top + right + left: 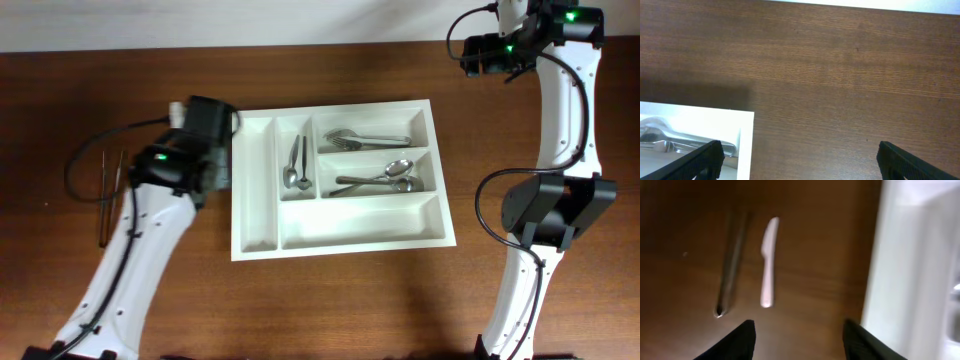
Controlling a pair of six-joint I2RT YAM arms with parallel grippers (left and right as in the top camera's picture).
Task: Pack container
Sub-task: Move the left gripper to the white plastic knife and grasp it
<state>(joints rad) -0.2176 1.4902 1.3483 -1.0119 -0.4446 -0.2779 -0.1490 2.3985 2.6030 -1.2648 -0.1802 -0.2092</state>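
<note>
My left gripper needs to move away from the tray next and then go down onto the white knife's handle (768,283).
The container, a white cutlery tray (345,243), lies mid-table. Its upper wide compartment holds forks (365,138), the middle one spoons (380,178), and the right narrow one small spoons (297,165). My left gripper (205,122) hovers by the tray's left edge. In the left wrist view it (799,336) is open and empty over bare wood, with a white knife (768,262) and a dark metal utensil (732,265) ahead and the tray wall (910,270) to the right. My right gripper (480,55) is raised at the far right. In its wrist view it (800,157) is open and empty beside the tray corner (742,135).
Two thin dark utensils (105,195) lie on the wood at the far left. The tray's left narrow compartment (255,185) and bottom wide compartment (360,215) show bare white. The right arm's elbow (555,205) is right of the tray.
</note>
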